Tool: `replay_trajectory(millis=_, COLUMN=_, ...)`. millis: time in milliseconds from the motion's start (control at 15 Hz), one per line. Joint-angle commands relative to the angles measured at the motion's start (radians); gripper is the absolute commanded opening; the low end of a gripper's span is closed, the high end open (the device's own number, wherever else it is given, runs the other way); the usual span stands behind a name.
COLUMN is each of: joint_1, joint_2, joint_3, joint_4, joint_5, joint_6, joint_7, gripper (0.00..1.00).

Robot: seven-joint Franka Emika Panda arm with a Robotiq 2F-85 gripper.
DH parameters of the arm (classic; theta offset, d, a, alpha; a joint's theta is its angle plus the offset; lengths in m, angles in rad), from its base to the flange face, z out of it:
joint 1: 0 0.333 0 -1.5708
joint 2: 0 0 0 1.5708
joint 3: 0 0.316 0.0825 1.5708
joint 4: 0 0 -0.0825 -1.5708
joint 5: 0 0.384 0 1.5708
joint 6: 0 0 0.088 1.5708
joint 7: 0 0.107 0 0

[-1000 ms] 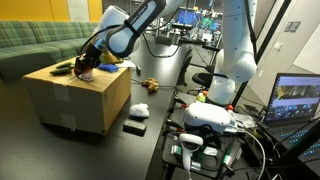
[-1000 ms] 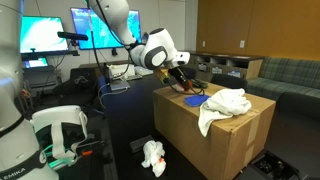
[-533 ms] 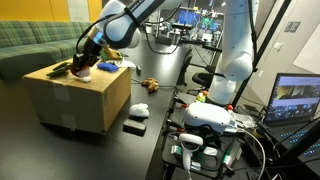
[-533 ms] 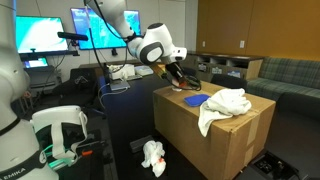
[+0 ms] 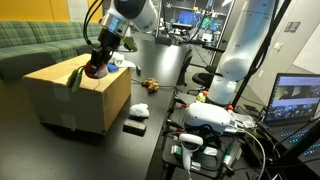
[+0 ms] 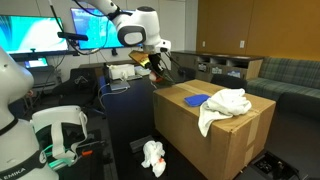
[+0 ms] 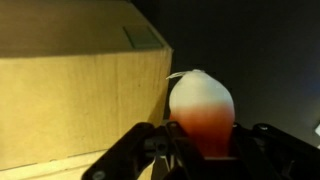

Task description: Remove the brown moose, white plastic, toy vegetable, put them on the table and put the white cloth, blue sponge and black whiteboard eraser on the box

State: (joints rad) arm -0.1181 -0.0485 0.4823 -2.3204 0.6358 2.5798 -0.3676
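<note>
My gripper holds the toy vegetable and should next swing away from the box (image 5: 70,98) and down to the dark surface to release it, because that part of the surface beside the box is bare.
My gripper (image 7: 200,140) is shut on the toy vegetable (image 7: 200,100), a white-to-orange-red bulb with green leaves (image 5: 75,79). In both exterior views the gripper (image 5: 94,69) (image 6: 154,64) hangs at the edge of the cardboard box (image 5: 70,98) (image 6: 215,135), a little above its top. The white cloth (image 6: 226,103) and the blue sponge (image 6: 197,98) lie on the box. The brown moose (image 5: 150,85), the white plastic (image 5: 140,110) (image 6: 153,156) and the black whiteboard eraser (image 5: 134,127) lie on the dark surface beside the box.
A green sofa (image 5: 35,45) stands behind the box. My robot base (image 5: 235,60), a laptop (image 5: 295,100) and cables fill one side. Monitors (image 6: 55,35) stand at the back. The box side (image 7: 70,100) is close beside the gripper.
The gripper has lifted the toy vegetable off the box top and carried it up and out to the box's edge.
</note>
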Motion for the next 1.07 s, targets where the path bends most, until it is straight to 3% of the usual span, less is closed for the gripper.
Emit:
replay_trajectory(millis=0, joint_1=0.163, joint_2=-0.195, joint_3=-0.162, joint_4=-0.157, joint_5=0.027, joint_6=-0.130, joint_7=-0.050, gripper=0.05)
replay_trajectory(millis=200, joint_1=0.267, joint_2=-0.278, joint_3=-0.217, joint_4=-0.272, joint_5=-0.018, joint_6=-0.171, joint_7=-0.013, gripper=0.05)
replay_trajectory(millis=467, joint_1=0.377, joint_2=-0.274, joint_3=-0.199, joint_4=-0.402, joint_5=-0.039, joint_6=-0.077, joint_7=0.030, gripper=0.05)
replay_trajectory(millis=733, joint_1=0.451, joint_2=-0.059, joint_3=-0.099, joint_4=-0.437, joint_5=-0.143, joint_6=0.223, joint_7=0.208, gripper=0.05)
replay_trajectory(millis=1000, joint_1=0.454, joint_2=0.141, joint_3=-0.065, joint_4=-0.414, joint_5=-0.411, joint_6=0.431, joint_7=0.488, gripper=0.05)
